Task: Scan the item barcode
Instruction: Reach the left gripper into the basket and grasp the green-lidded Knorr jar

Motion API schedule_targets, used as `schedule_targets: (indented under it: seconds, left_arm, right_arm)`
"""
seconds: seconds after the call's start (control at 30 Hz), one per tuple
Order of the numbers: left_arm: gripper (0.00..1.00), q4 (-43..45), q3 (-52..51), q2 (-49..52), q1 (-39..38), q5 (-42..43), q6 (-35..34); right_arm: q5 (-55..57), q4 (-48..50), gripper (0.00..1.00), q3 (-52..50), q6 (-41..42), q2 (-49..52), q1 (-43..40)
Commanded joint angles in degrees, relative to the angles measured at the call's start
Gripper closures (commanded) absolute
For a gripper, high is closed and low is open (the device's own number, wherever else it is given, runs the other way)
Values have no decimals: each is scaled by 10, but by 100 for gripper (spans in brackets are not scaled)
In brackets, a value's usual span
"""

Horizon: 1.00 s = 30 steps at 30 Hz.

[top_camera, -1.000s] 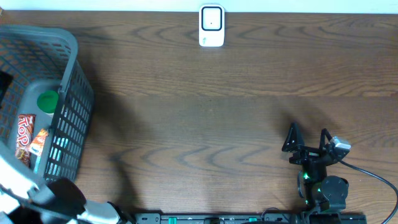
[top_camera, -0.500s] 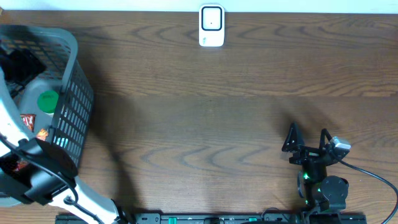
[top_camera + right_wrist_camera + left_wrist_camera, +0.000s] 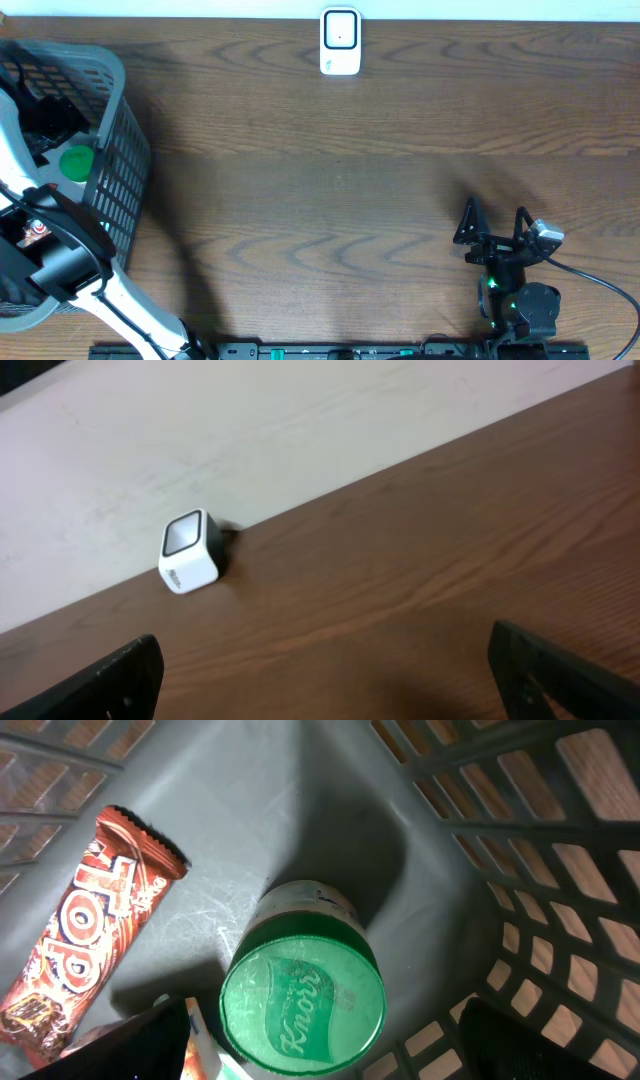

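The jar (image 3: 77,163) (image 3: 303,1003) stands below my left gripper, its green lid lined up between the open fingers. They next go down past that lid to close around its body.
Several items lie in the grey basket (image 3: 125,150) at the table's left. A jar with a green Knorr lid (image 3: 302,1002) (image 3: 76,162) stands upright on the basket floor. To its left lies a brown Top chocolate bar (image 3: 85,935). My left gripper (image 3: 320,1055) (image 3: 55,125) hangs open inside the basket just above the jar, one finger on either side of the lid, holding nothing. The white barcode scanner (image 3: 340,42) (image 3: 190,550) stands at the table's far edge. Low at the front right, my right gripper (image 3: 495,235) (image 3: 340,680) is open and empty.
An orange and white packet (image 3: 200,1040) lies partly under my left finger. The basket's lattice wall (image 3: 540,870) rises close on the right of the jar. A pale wall (image 3: 250,430) stands behind the scanner.
My left arm has reached down from the front left corner into the basket, bringing its gripper over the jar. The right arm has not moved.
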Motion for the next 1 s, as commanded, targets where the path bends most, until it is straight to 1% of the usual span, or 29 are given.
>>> schedule_targets:
  seconds: [0.0,0.27,0.4,0.53,0.97]
  left_arm:
    - [14,-1,0,10,2,-8,9]
    - [14,18,-19,12,2,-8,9]
    - [14,31,-29,12,2,-27,7]
    - [14,42,-40,12,2,-29,7]
    - [14,94,-111,14,2,-28,7]
  right_arm:
    - [5,-2,1,-1,1,-2,2]
    - [5,-2,1,-1,1,-2,2]
    - [5,-2,1,-1,1,-2,2]
    - [5,-2,1,-1,1,-2,2]
    - [5,-2,1,-1,1,-2,2]
